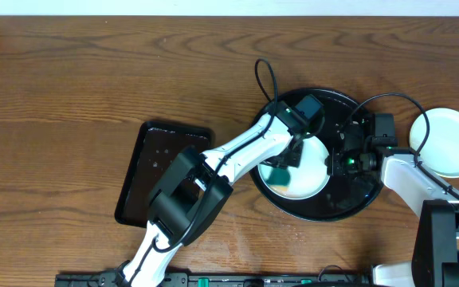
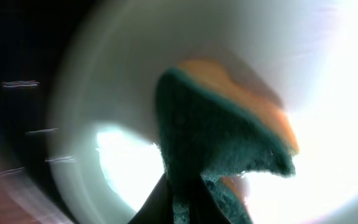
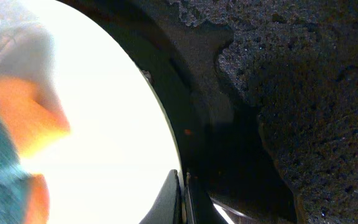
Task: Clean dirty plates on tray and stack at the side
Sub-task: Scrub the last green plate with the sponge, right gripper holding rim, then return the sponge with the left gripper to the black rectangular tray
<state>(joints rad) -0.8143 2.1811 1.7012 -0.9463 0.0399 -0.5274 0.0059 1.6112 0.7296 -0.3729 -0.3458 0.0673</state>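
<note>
I will next lift my left gripper off the plate, then lower the sponge onto the dark rectangular tray (image 1: 162, 166), which lies open beside the round tray.
A white plate (image 1: 307, 182) lies on the round black tray (image 1: 325, 210). My left gripper (image 1: 289, 156) is shut on a green and orange sponge (image 1: 278, 173) and presses it on the plate. The left wrist view shows the sponge (image 2: 210, 137) between the fingers (image 2: 182, 208) against the blurred white plate (image 2: 123, 93). My right gripper (image 1: 333, 162) is shut on the plate's right rim. The right wrist view shows its fingers (image 3: 182, 186) pinching the plate's edge (image 3: 104, 124) above the black tray (image 3: 303, 93), with the sponge (image 3: 17, 124) at the left. A second white plate (image 1: 446, 142) sits on the table to the right of the tray.
A smaller dark rectangular tray (image 1: 162, 171) lies on the wooden table left of the round tray, partly under my left arm. Cables arch over the back of the round tray. The table's far edge runs along the top.
</note>
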